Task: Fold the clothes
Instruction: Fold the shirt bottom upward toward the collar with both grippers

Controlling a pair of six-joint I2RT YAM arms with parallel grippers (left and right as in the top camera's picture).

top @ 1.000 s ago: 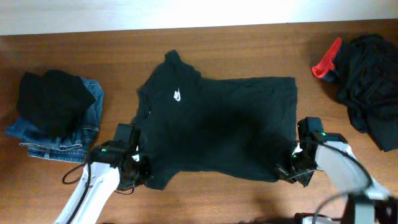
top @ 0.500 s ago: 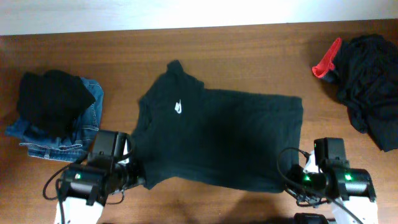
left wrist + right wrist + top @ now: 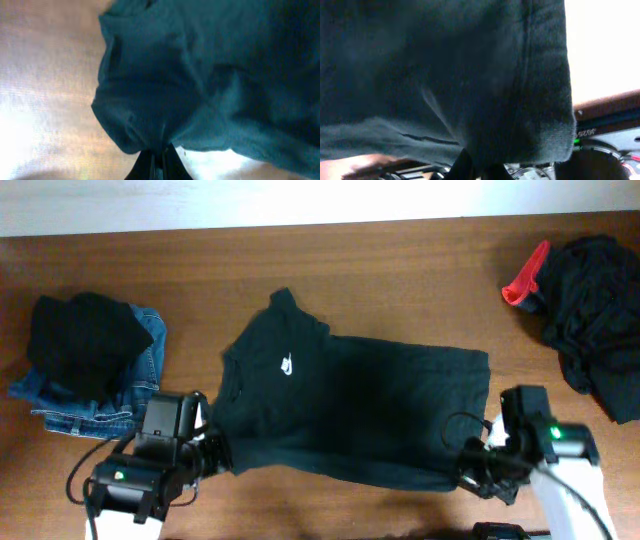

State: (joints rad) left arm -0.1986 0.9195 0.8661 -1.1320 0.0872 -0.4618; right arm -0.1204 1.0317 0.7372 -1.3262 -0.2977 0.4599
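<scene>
The robot's right gripper will next lower the hem corner it holds outward toward the shirt's far edge (image 3: 477,359), because the shirt's near side still hangs raised between both grippers.
The dark teal-black T-shirt (image 3: 350,405) with a small white chest logo (image 3: 288,364) lies mostly on the brown table, its near edge held up and its collar toward the left. My left gripper (image 3: 222,455) is shut on the shirt's near left corner, and the left wrist view shows the cloth (image 3: 200,75) bunched between the closed fingers (image 3: 159,161). My right gripper (image 3: 468,472) is shut on the near right hem corner. The right wrist view shows the hem (image 3: 470,75) draping over the fingers (image 3: 480,167).
A pile of folded jeans topped by a black garment (image 3: 90,360) lies at the left. A heap of dark clothes (image 3: 595,320) with a red item (image 3: 522,280) lies at the back right. The table's far edge (image 3: 320,225) meets a white wall.
Both arms have pulled back toward the near edge and lifted. The shirt has shifted nearer and tilted, its left sleeve end now raised off the table.
</scene>
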